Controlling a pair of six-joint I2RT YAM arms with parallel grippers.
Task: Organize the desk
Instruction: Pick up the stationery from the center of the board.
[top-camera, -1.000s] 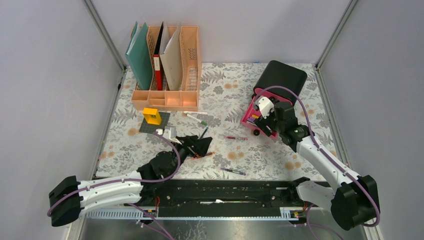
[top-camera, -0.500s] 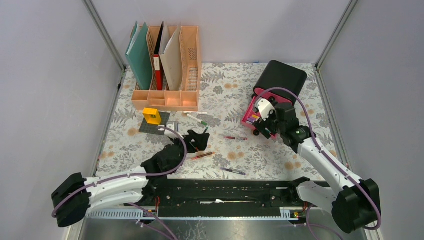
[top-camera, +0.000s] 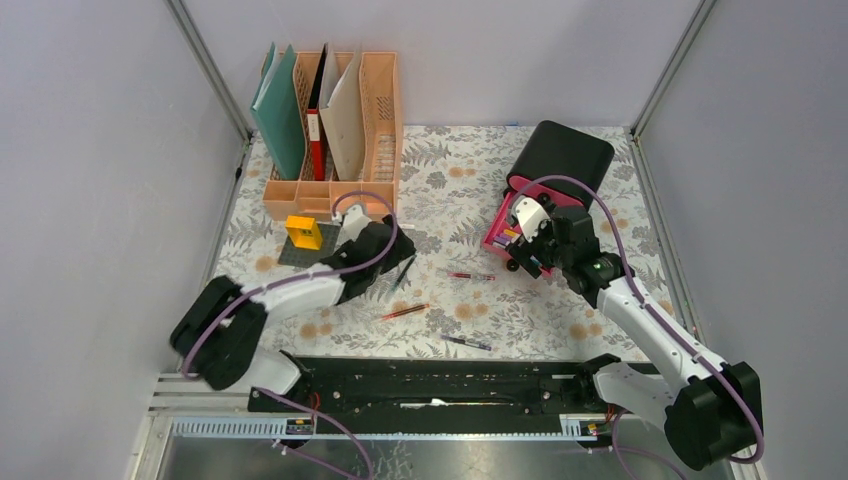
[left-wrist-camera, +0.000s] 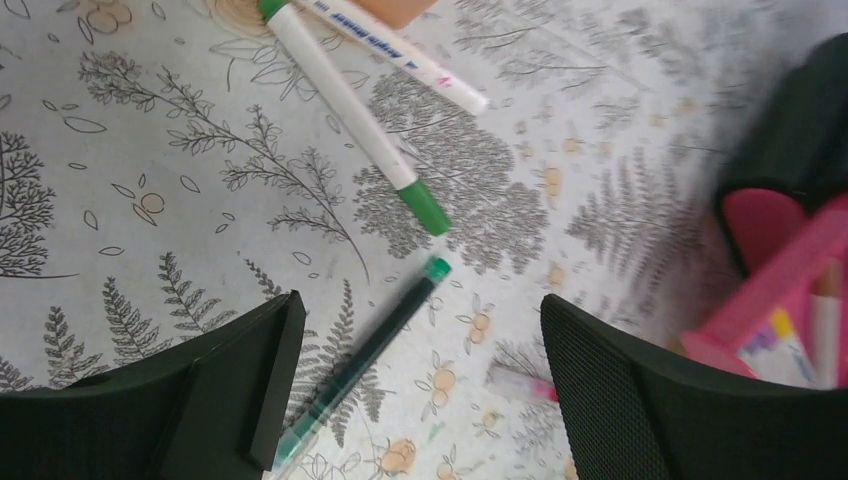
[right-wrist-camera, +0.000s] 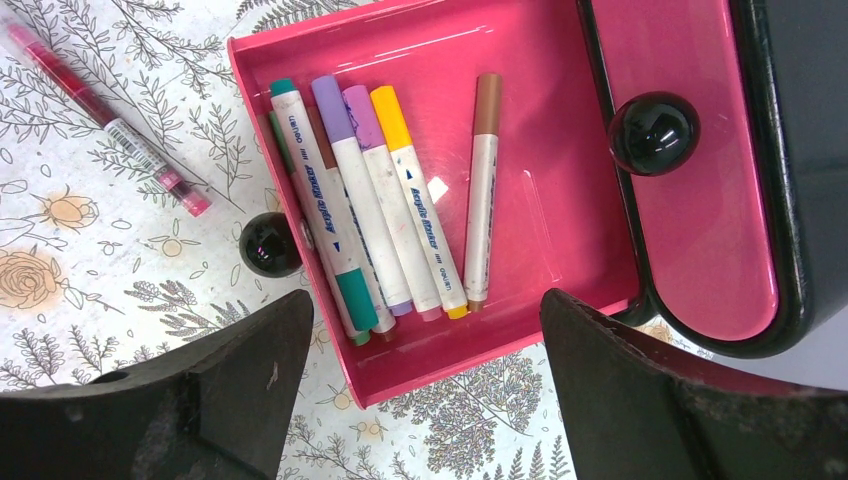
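I should next lower my left gripper outward onto the white marker's near green end (left-wrist-camera: 418, 195). It lies below my gripper and outward of it, clear of the second white marker.
The desk (top-camera: 560, 310) is a white cloth with grey ferns and orange flowers. My left gripper (top-camera: 390, 262) hangs open over it, and a dark green pen (left-wrist-camera: 370, 350) lies on the cloth between its fingers (left-wrist-camera: 200, 400), nearer the left one. Two white markers (left-wrist-camera: 350, 120) lie just beyond it. My right gripper (top-camera: 525, 250) is open above the front edge of the pink drawer (right-wrist-camera: 560, 240), which holds several markers (right-wrist-camera: 400, 210). Neither gripper holds anything.
The peach file rack (top-camera: 335, 190) with folders stands at the back left. A yellow block (top-camera: 304, 232) sits on a grey plate beside it. The black drawer box (top-camera: 560, 155) is at the back right. Loose pens lie mid-desk: pink (top-camera: 470, 275), red-brown (top-camera: 404, 311), purple (top-camera: 467, 343).
My left arm has come down and moved a little toward the rack, bringing its gripper over the green pen. The right arm has barely moved.
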